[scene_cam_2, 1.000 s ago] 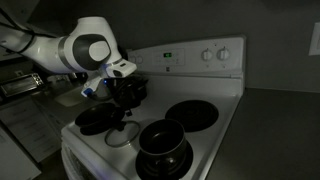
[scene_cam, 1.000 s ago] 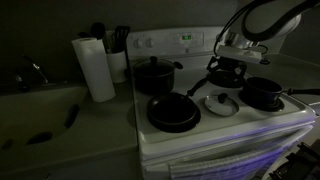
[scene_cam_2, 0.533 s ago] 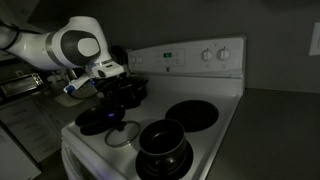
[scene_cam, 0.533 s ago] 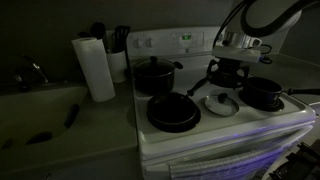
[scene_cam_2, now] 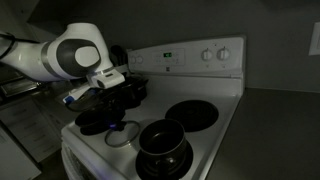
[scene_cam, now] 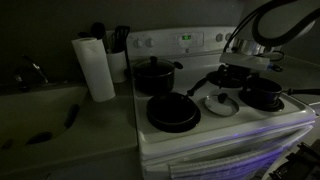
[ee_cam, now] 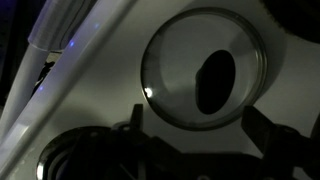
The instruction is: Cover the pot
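Observation:
I should next move my open gripper down onto the knob, because the lid's dark knob [scene_cam: 223, 98] [ee_cam: 215, 82] is still below and beyond my gripper's spread fingers.
The pot [scene_cam: 263, 95], a small shallow black saucepan, sits on the stove's front burner with its long handle pointing off the stove's side. It also shows below the arm in an exterior view [scene_cam_2: 96, 122]. A round glass lid [scene_cam: 222, 103] with a dark knob lies flat on the white stovetop beside the pot. In the wrist view the lid [ee_cam: 175, 55] fills the upper middle. My gripper [ee_cam: 200, 128] is open and empty, with both fingers spread just short of the lid's rim. In both exterior views the gripper [scene_cam: 243, 73] [scene_cam_2: 92, 96] hovers over that side of the stove.
A taller black two-handled pot [scene_cam: 155, 75] stands at the back. A wide black frying pan [scene_cam: 173, 112] is in front of it, and a bare burner [scene_cam: 225, 76] lies under the arm. A paper towel roll [scene_cam: 96, 68] stands beside the stove. A sink [scene_cam: 40, 110] lies beyond it.
The arm has swung sideways and lower over the stove, toward the saucepan side. The gripper stays open and empty. The lid and pots have not moved.

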Robot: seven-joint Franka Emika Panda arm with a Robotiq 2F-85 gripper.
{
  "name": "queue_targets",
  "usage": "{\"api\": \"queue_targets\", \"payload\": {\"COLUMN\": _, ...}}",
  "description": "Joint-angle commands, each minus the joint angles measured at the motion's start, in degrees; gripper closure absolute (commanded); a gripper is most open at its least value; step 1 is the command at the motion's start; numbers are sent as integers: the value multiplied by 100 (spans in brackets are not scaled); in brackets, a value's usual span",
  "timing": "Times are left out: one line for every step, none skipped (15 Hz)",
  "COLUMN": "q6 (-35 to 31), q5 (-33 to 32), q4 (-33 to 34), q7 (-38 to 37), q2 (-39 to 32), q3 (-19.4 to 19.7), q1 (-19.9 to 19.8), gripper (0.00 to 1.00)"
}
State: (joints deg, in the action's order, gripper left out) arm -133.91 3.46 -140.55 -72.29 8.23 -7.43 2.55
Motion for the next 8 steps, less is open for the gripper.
{"api": "queue_targets", "payload": {"q6": -691, "q5": -306, "q4": -186, "q7": -218, "q2": -213, "q3": -48, "q1": -10, "gripper": 0}}
{"api": "queue_targets", "payload": {"q6": -772, "q5": -448, "q4": -158, "q7": -342, "q2": -288, "q3": -65, "q1": -12, "gripper": 0}}
{"api": "queue_targets", "payload": {"q6": -835, "q5": -591, "q4": -109, "q7": -424, "q2": -371, "q3": -66, "q1": -2, "gripper": 0}}
{"api": "queue_targets", "payload": {"q6": -886, "q5": -719, "q4": -64, "q7": -512, "q2": -429, "q3": -67, "q1": 14, "gripper": 0}}
{"api": "queue_targets", "payload": {"q6": -934, "q5": -784, "q4": -36, "q7": -567, "q2": -473, "q3": -62, "q1": 39, "gripper": 0}}
{"api": "queue_targets", "payload": {"q6": -957, "q5": -764, "q4": -3, "q7": -577, "q2": -508, "q3": -59, "q1": 73, "gripper": 0}}
{"api": "queue_targets", "payload": {"q6": -1007, "q5": -744, "q4": 10, "q7": -600, "q2": -548, "q3": -78, "q1": 114, "gripper": 0}}
{"api": "queue_targets", "payload": {"q6": -1011, "q5": -726, "q4": 42, "q7": -633, "q2": -574, "q3": -90, "q1": 147, "gripper": 0}}
